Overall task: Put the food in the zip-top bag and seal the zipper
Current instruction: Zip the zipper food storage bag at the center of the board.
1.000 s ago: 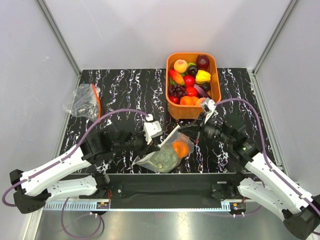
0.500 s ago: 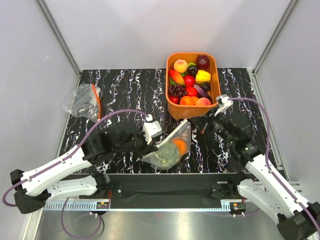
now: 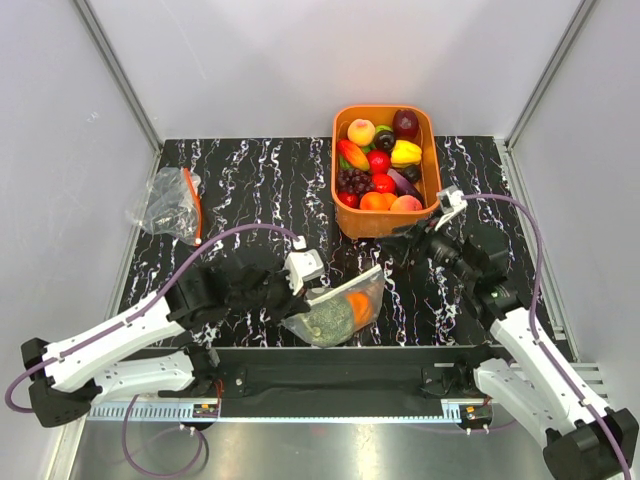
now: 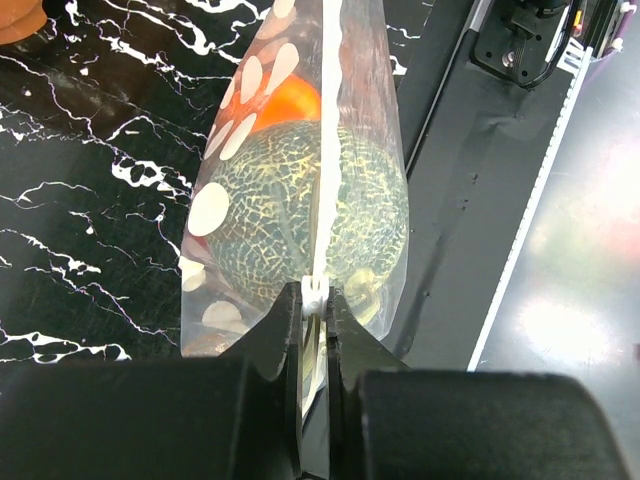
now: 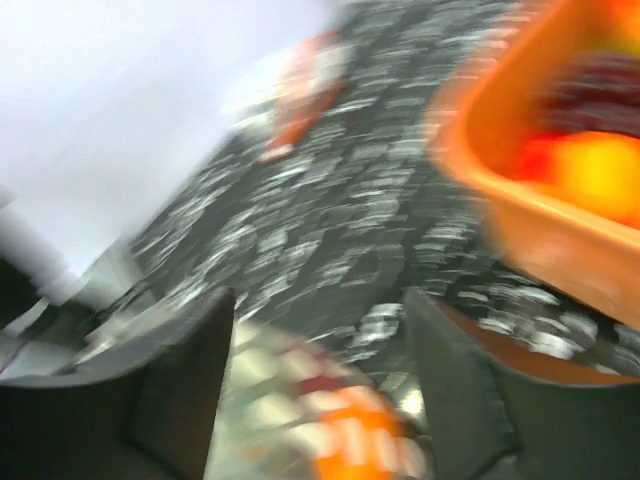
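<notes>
The bag is at the table's front edge, so my left gripper will next move its zipper end outward and release it on the tabletop (image 3: 314, 222) beside the basket.
The zip-top bag (image 3: 340, 308) lies on the black marbled table near its front edge, clear with white dots. Inside it sit the food pieces: a green netted melon (image 3: 326, 320) (image 4: 300, 215) and an orange fruit (image 3: 359, 304) (image 4: 288, 100). My left gripper (image 3: 291, 300) (image 4: 315, 300) is shut on the zipper (image 4: 326, 150) at the bag's left end, with a small white tab showing between its tips. My right gripper (image 3: 408, 243) (image 5: 320, 350) stands open just right of the bag, touching nothing. The right wrist view is blurred; the orange fruit (image 5: 365, 450) shows low in it.
An orange basket (image 3: 432, 172) (image 5: 520, 210) full of toy produce stands at the back, right beside my right gripper. A crumpled clear bag with an orange strip (image 3: 170, 202) lies at the far left. Grey walls close in both sides.
My right gripper has opened, let go of the bag's right end and pulled back toward the basket. The bag has sunk flatter onto the table; the left gripper keeps its hold.
</notes>
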### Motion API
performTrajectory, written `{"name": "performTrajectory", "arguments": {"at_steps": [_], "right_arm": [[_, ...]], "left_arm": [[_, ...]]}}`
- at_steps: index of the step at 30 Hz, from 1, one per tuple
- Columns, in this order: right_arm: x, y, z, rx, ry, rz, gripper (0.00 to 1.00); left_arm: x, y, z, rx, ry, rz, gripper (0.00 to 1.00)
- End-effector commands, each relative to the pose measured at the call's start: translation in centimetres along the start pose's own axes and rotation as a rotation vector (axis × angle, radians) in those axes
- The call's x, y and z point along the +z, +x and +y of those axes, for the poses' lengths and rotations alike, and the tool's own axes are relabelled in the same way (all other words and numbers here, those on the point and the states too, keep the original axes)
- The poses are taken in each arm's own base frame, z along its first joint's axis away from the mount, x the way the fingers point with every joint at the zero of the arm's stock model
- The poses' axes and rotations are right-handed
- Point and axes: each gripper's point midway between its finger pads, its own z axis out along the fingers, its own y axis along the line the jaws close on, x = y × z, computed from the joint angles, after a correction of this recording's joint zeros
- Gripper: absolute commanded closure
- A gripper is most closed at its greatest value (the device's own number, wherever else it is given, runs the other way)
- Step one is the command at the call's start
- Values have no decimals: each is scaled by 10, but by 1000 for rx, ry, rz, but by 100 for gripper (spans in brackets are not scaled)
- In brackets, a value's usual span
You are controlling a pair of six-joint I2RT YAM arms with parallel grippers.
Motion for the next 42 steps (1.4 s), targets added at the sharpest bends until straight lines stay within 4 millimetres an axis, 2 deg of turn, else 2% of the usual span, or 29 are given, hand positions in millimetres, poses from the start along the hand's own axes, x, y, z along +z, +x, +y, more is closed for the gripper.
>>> {"name": "performTrajectory", "arguments": {"at_steps": [1, 2, 5, 6, 8, 12, 16, 18, 19, 21, 22, 24, 26, 28, 33, 37, 39, 42], "right_arm": [[-24, -1, 90, -160, -538, 71, 22], [-26, -1, 96, -162, -579, 90, 19], [-31, 5, 107, -176, -679, 182, 18], [-30, 14, 105, -151, -678, 231, 18], [-31, 20, 111, -158, -719, 251, 20], [-25, 43, 116, -181, -735, 312, 14], [-23, 66, 130, -212, -759, 392, 14], [-18, 77, 125, -218, -727, 435, 16], [-16, 77, 125, -221, -719, 440, 24], [-13, 82, 122, -213, -714, 462, 32], [-12, 83, 122, -209, -711, 471, 43], [-11, 84, 121, -208, -702, 475, 56], [-7, 83, 117, -210, -671, 471, 82], [-3, 81, 112, -214, -621, 462, 100], [14, 72, 86, -200, -410, 430, 100], [29, 56, 50, -187, -152, 369, 100], [30, 48, 37, -165, -66, 337, 100], [28, 25, 5, -141, 121, 234, 100]], "left_arm": [[0, -16, 0, 3, -8, -34, 100], [1, -16, 1, 3, -13, -29, 100], [0, -23, 2, 11, -15, -38, 100], [0, -24, 2, 10, -19, -39, 100], [-2, -26, 3, 11, -23, -46, 100], [-5, -29, 5, 12, -40, -46, 100], [-8, -31, 6, 9, -45, -50, 100], [-9, -33, 6, 11, -45, -54, 100], [-9, -32, 6, 9, -45, -51, 100], [-10, -34, 6, 11, -47, -56, 100], [-11, -33, 7, 10, -51, -55, 100], [-11, -33, 7, 10, -51, -55, 100], [-11, -33, 7, 8, -51, -53, 100], [-11, -34, 6, 9, -49, -56, 100], [-13, -32, 8, 10, -57, -52, 100], [-14, -28, 8, 7, -58, -46, 100], [-14, -26, 9, 6, -63, -44, 100], [-17, -24, 9, 3, -67, -41, 100]]}}
